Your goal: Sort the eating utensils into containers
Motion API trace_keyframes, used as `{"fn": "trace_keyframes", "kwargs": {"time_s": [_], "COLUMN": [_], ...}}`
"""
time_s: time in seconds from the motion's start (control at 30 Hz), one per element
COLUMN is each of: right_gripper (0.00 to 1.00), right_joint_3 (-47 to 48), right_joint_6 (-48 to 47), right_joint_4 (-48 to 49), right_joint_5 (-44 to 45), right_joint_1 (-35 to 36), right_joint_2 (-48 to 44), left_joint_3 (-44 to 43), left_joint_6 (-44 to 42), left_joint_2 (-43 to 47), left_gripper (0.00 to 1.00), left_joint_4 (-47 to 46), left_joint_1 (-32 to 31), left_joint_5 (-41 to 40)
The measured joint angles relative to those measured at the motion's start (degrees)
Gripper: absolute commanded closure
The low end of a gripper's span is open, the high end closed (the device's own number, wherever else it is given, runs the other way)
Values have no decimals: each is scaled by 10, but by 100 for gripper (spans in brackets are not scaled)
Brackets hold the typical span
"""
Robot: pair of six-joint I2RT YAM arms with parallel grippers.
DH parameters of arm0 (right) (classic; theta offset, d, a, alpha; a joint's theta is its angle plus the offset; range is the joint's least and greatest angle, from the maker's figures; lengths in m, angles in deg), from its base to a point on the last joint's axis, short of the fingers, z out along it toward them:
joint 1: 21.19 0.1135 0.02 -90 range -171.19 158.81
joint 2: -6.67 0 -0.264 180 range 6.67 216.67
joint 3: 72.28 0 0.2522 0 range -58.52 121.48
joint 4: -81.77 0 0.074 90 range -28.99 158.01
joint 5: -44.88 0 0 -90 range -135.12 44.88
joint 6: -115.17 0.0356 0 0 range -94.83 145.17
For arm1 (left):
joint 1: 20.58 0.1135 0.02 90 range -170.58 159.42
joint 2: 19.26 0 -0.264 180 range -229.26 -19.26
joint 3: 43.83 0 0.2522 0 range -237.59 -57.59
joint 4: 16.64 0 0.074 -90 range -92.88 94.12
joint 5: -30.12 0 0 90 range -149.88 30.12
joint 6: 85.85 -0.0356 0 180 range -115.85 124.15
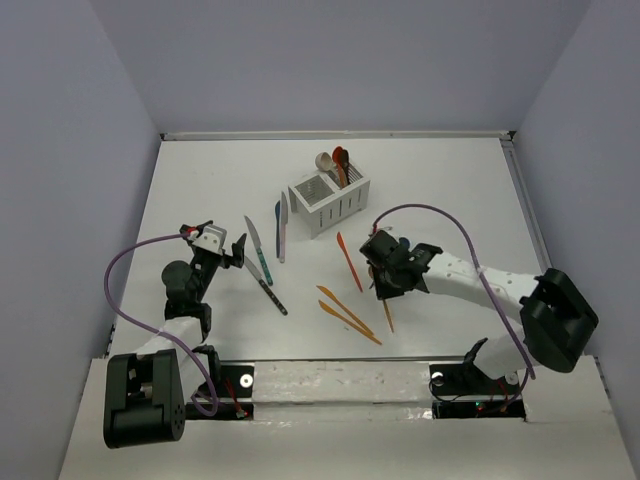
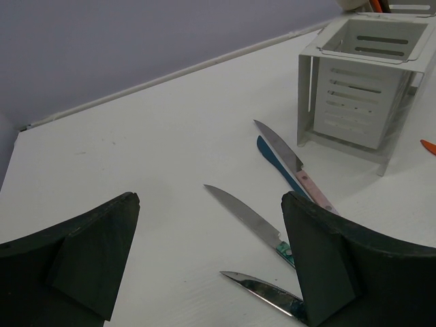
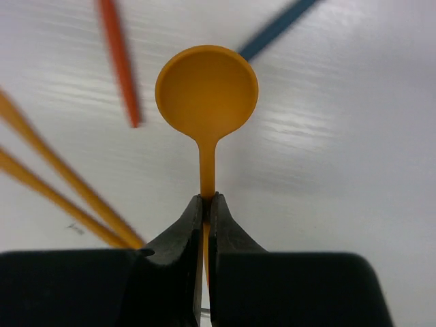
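The right gripper raises the orange spoon's handle next, moves it outward over the caddy's back section (image 1: 350,178), lowers it in and releases, since spoons already stand there.
My right gripper (image 3: 206,199) is shut on the thin handle of an orange spoon (image 3: 206,92), whose round bowl sticks out ahead of the fingertips just above the table. From above, this gripper (image 1: 379,282) sits low among several orange utensils (image 1: 345,312), in front of the white slotted caddy (image 1: 330,205). Beige and red spoons (image 1: 333,160) stand in the caddy's back compartment. My left gripper (image 2: 211,262) is open with nothing between its fingers. It hovers over a teal-handled knife (image 2: 248,218) and a second knife blade (image 2: 269,293).
A pink-handled knife (image 2: 293,167) and a blue knife (image 2: 272,160) lie between the left gripper and the caddy (image 2: 361,88). A red-orange utensil (image 3: 119,61) and a blue one (image 3: 276,28) lie beyond the held spoon. Grey walls enclose the table.
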Motion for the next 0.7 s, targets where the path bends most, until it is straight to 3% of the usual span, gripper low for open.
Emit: {"fn": "trace_keyframes", "kwargs": {"time_s": [0.13,0.2,0.3,0.37,0.47,0.53,0.7], "right_gripper": [100,100,100,100,100,100,100], "right_joint_3": [35,36,40,68,188,293,422], "right_joint_6": [-65,-122,-244,-288,-356,-403,-464], "right_joint_4": [57,154,393,474,574,613,658], "right_joint_5": [-2,-2,35,38,31,42,74], "right_joint_1": [40,44,36,15,-27,-50,-74], "right_joint_2": [-78,-128,-149,-110,16,122,285], "left_joint_3": [0,0,0,0,0,0,0], "left_joint_6": [0,0,0,0,0,0,-1], "left_joint_2": [0,0,0,0,0,0,0], "left_gripper": [2,1,2,2,2,1,2], "left_joint_4": [0,0,0,0,0,0,0], "left_joint_1": [0,0,0,0,0,0,0], "left_joint_5": [0,0,0,0,0,0,0]}}
